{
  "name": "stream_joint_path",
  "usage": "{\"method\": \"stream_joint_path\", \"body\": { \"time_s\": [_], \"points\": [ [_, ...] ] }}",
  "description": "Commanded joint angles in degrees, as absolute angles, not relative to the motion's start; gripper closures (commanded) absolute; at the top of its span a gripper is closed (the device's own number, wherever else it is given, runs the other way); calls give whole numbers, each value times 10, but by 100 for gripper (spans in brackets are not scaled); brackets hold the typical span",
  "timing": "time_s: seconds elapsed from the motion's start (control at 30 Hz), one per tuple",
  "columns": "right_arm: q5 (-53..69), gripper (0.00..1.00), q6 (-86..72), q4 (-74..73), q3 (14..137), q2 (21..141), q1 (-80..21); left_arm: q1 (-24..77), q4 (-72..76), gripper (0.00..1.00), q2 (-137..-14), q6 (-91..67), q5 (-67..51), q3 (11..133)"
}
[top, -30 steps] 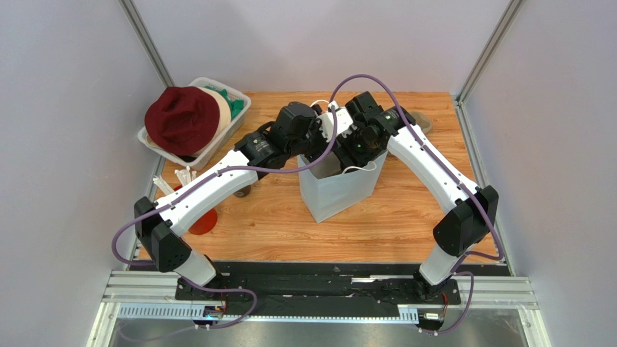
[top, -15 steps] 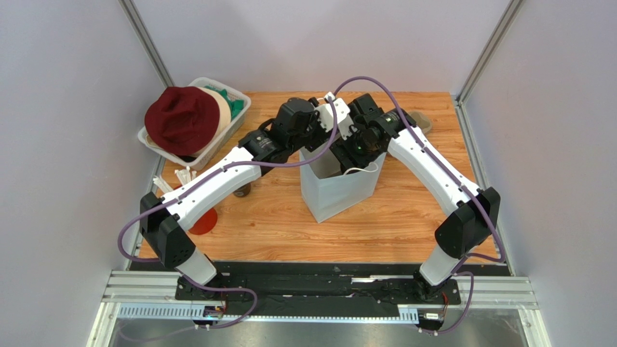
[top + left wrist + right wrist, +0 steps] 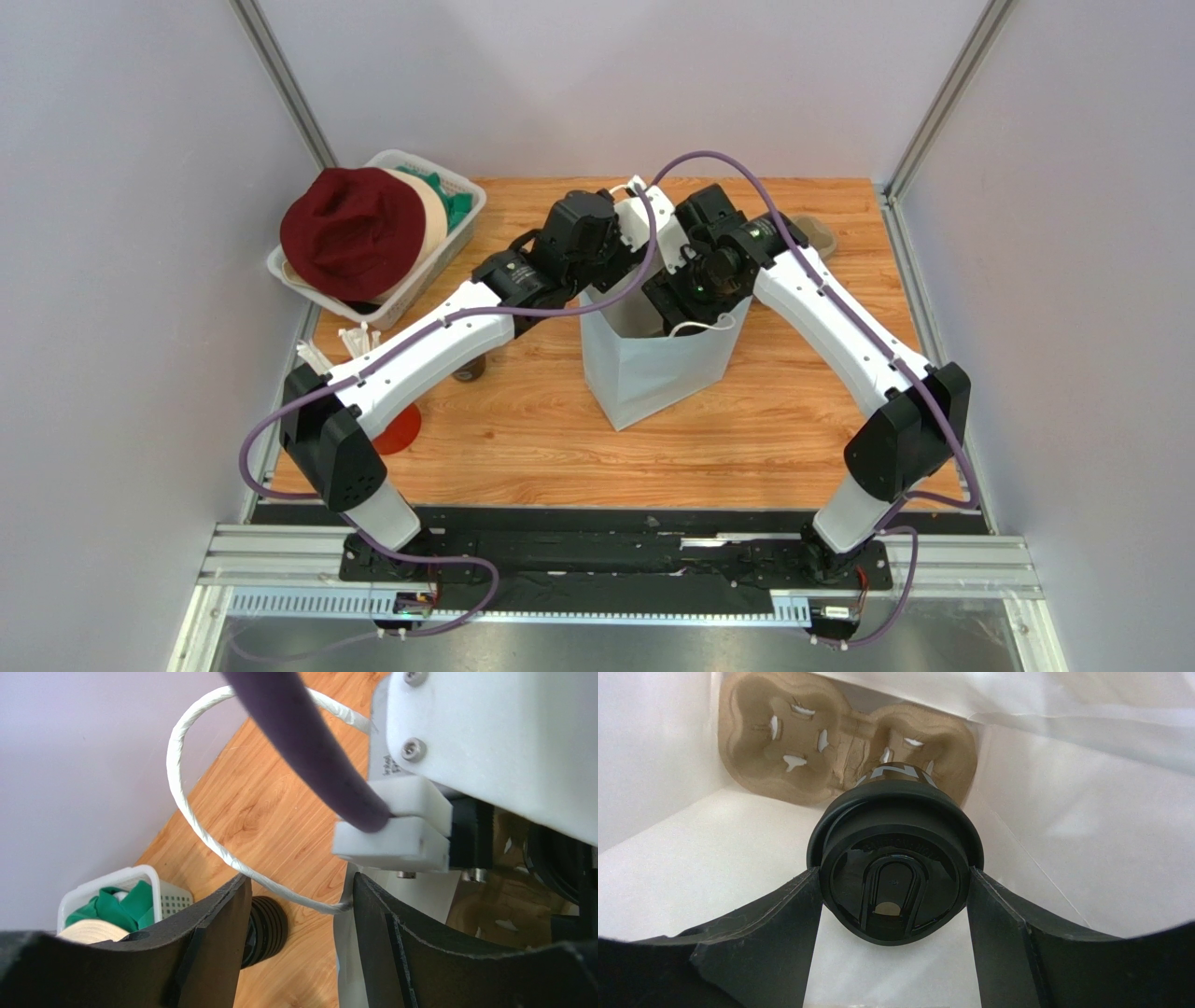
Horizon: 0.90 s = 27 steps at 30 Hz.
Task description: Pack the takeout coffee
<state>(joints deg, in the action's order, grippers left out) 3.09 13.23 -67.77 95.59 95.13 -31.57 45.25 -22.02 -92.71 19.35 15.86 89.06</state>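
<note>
The robot's right gripper will go down next toward the tray's partly covered hollow and let go of the takeout coffee there within the bag, because the cup's bottom hangs over that hollow.
The takeout coffee, a black cup with a black sip lid, hangs inside the pale-blue paper bag. My right gripper is shut on it, one finger pressing each side of the lid. Below the cup, a brown pulp cup tray lies on the bag's floor. My left gripper is open at the bag's far left rim. The bag's wall runs along its right finger, and the white twisted handle crosses the gap. In the top view both wrists meet over the bag's mouth.
A white basket holding a maroon hat and green cloth stands at the back left. A red cup and white straws sit by the left edge. A black ribbed round thing lies on the wood near the bag.
My left arm has shifted slightly right toward the bag's rim, and its jaws have narrowed a little. The right arm and the cup have stayed where they were.
</note>
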Motion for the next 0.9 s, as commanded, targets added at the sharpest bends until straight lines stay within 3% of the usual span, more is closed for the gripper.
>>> {"method": "stream_joint_path", "body": {
  "time_s": [0.0, 0.87],
  "points": [
    [35, 79, 141, -666, 947, 938, -323, 446, -206, 36, -927, 164, 178, 896],
    [31, 81, 143, -635, 909, 993, -328, 437, -208, 37, -939, 109, 189, 898]
  ]
}}
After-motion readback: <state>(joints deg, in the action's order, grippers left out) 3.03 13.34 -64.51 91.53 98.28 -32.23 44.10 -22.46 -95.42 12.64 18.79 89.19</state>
